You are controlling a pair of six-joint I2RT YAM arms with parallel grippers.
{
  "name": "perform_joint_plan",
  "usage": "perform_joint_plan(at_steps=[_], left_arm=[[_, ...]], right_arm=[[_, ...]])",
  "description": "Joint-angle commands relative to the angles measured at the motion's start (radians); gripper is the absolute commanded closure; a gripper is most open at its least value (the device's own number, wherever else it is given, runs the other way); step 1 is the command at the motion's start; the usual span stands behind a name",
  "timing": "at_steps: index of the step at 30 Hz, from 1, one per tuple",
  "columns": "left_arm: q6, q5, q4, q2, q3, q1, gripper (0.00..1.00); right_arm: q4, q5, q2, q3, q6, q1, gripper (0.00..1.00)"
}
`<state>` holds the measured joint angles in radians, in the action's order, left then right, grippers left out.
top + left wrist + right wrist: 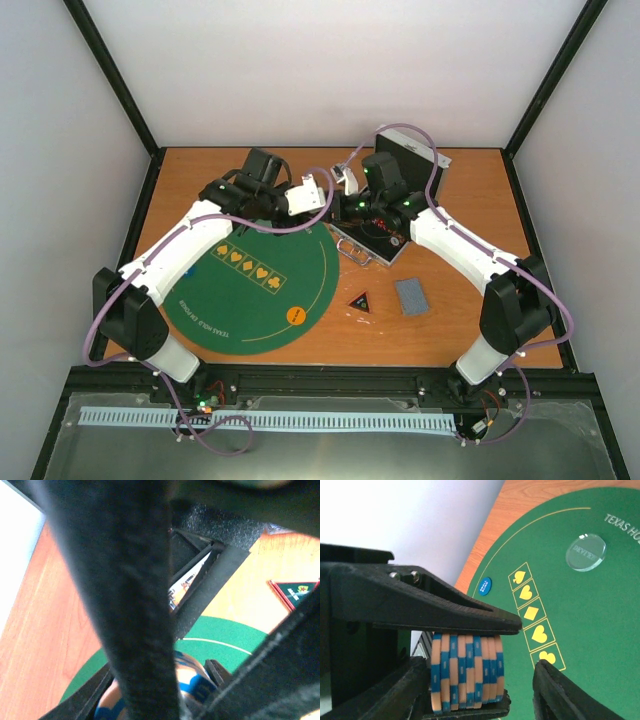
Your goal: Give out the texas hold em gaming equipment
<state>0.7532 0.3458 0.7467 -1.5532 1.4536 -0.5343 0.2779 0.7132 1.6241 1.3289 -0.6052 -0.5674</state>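
Note:
I should swing my left gripper to its left in the top view next, lower and release the stack of chips, as bare mat by the blue disc (196, 285) lies below there.
A stack of several blue-and-tan striped poker chips (467, 672) lies on its side above the green mat (580, 620). My left gripper (165, 685) is shut on it, one finger (460, 616) over the rims and one under. My right gripper (480, 675) stands open around the stack's ends, and its right finger (570, 692) is clear of the chips. In the top view the two grippers (328, 192) (346, 184) meet beside the case. On the mat lie a blue disc (484, 585), a clear disc (585, 552) and an orange disc (296, 316). The black triangular marker (361, 300) and the cards (411, 297) lie on the wood.
The silver case (405, 160) stands open at the back, its tray (368, 248) just right of the grippers. White walls with black posts enclose the table on three sides. The right gripper's black finger fills much of the left wrist view.

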Motion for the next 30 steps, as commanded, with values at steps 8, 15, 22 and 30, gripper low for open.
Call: perform_joint_plan(at_steps=[8,15,22,30], left_arm=[[-0.051,-0.096,0.032,0.009,-0.031,0.015,0.99],[-0.104,-0.093,0.06,0.01,-0.05,0.133,0.99],[-0.144,-0.063,0.048,0.057,-0.142,0.298,0.99],[-0.126,-0.025,0.007,0.158,-0.332,0.718,0.99]], right_arm=[[0.008,-0.025,-0.04,-0.026,0.022,0.026,0.0],[0.033,-0.05,-0.063,-0.042,0.046,0.055,0.0],[0.088,-0.091,-0.083,-0.046,0.087,0.063,0.0],[0.135,-0.134,-0.108,-0.049,0.13,0.064,0.0]])
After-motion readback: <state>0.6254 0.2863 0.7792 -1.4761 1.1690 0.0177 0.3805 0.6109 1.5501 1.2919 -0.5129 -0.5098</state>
